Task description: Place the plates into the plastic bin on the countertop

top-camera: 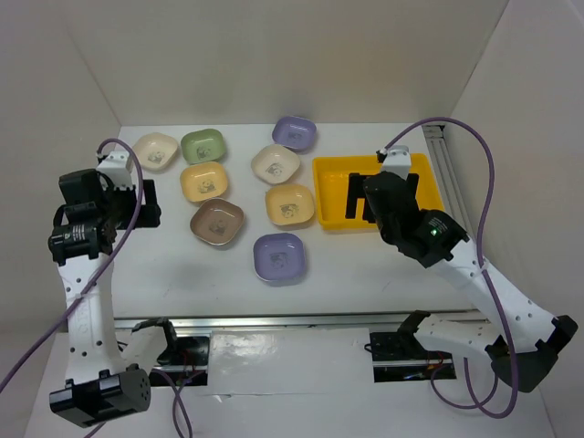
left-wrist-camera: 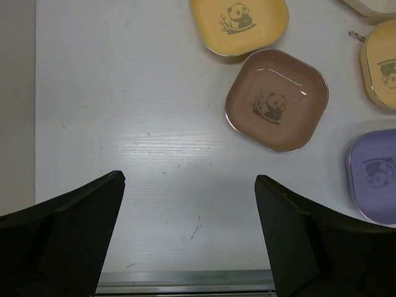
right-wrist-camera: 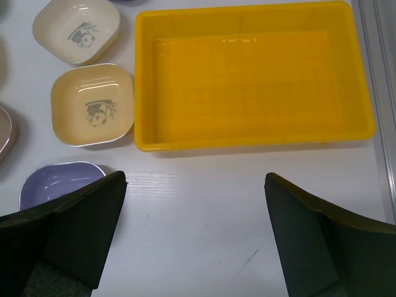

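The left gripper should go down toward the right in the top view onto the brown plate's nearest rim point(top-camera: 192, 224) point(left-wrist-camera: 229, 121), because that plate is below the gripper on that side.
Several plates lie on the white countertop point(top-camera: 365, 265): cream point(top-camera: 156, 151), green point(top-camera: 203, 145), yellow point(top-camera: 204, 181), brown point(top-camera: 217, 222), lavender point(top-camera: 294, 133), and more to their right. The yellow plastic bin point(top-camera: 333, 196) stands at the right with nothing in it point(right-wrist-camera: 247, 86). My left gripper point(top-camera: 151, 204) hangs open left of the brown plate point(left-wrist-camera: 276, 100), with bare table between its fingers point(left-wrist-camera: 189, 179). My right gripper point(top-camera: 381, 190) is open above the table in front of the bin point(right-wrist-camera: 195, 178). A yellow plate point(right-wrist-camera: 93, 104) and a lavender plate point(right-wrist-camera: 59, 182) lie to its left.
White walls close in the back and both sides. A metal rail point(top-camera: 301, 319) runs along the near table edge, and another point(top-camera: 447, 164) stands right of the bin. Purple cables point(top-camera: 488, 182) loop off both arms.
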Robot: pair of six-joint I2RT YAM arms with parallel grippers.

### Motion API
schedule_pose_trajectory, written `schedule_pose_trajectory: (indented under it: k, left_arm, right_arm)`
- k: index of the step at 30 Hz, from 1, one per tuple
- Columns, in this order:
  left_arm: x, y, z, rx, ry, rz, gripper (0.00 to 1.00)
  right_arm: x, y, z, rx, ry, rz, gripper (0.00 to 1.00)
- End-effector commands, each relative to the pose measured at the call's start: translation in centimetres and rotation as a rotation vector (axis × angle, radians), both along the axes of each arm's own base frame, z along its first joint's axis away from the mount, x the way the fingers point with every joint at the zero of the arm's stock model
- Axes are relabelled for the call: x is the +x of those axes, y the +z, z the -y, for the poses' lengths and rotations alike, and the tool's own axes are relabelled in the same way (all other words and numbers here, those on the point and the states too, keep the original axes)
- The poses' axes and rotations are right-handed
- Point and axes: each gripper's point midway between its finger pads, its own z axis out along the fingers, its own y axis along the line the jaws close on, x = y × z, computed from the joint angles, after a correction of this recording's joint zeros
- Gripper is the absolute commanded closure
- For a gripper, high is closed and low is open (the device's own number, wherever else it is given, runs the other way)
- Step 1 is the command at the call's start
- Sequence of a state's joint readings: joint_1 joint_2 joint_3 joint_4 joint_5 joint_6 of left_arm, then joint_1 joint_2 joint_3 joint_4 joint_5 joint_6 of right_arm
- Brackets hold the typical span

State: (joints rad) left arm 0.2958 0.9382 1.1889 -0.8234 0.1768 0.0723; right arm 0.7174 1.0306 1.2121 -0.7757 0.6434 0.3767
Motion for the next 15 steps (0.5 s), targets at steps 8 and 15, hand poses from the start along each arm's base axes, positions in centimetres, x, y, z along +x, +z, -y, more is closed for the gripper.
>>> schedule_pose_trajectory:
  k: [8,15]
  left_arm:
    - [2.8,-1.9,1.9,-0.085,-0.145,-0.02,0.0]
    - [7.0,-6.4,0.3,-0.065,-0.155,-0.044,0.0]
  right_arm:
    - [0.6,0.3,-0.5,0.073,0.017,0.124,0.0]
    - [1.1,-2.2,-2.5,0.049,0.102,0.066,0.0]
